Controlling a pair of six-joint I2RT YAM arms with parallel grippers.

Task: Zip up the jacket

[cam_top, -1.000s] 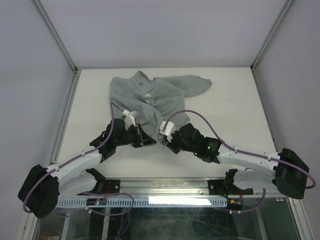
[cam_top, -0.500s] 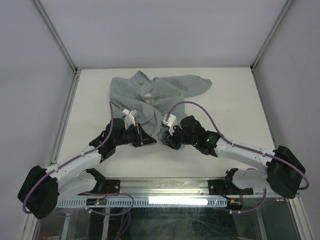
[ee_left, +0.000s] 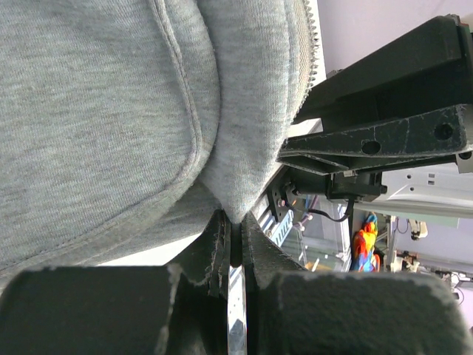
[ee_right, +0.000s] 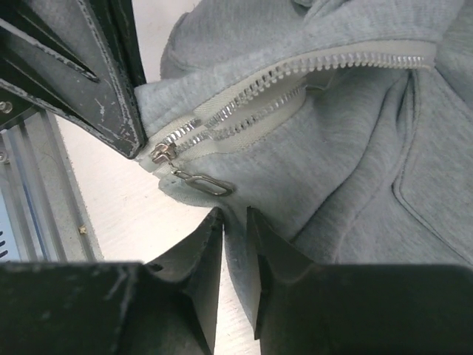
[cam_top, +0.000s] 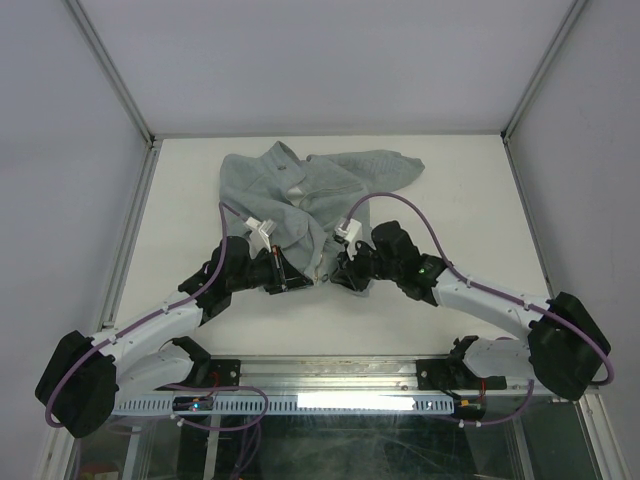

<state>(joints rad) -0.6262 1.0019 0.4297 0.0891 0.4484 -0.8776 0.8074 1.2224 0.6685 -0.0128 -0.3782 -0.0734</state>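
The tabletop is bare back of the left gripper, to its left in the top view, so the left gripper will pull the rumpled hem of the jacket there to straighten it and let go.
The pale grey-green jacket [cam_top: 300, 190] lies rumpled at the table's far middle, its lower hem pulled toward the arms. My left gripper [cam_top: 303, 283] is shut on a fold of the hem [ee_left: 235, 222]. My right gripper [cam_top: 338, 277] is shut on the hem edge [ee_right: 235, 218], just below the zipper's lower end. In the right wrist view the metal zipper pull [ee_right: 199, 182] hangs free from the slider [ee_right: 161, 155] at the bottom of the zipper teeth [ee_right: 295, 70]. The teeth stand apart higher up. The left gripper's fingers [ee_right: 111, 81] hold the cloth right beside the slider.
The white table [cam_top: 460, 210] is enclosed by grey walls and a metal frame [cam_top: 135, 190]. The right arm's body [ee_left: 384, 111] shows close by in the left wrist view. The table's near edge and rail [cam_top: 330, 400] lie just behind the grippers.
The right arm's wrist has swung to the right and farther from the bases, its gripper staying at the jacket's hem. The left arm and the jacket have hardly moved.
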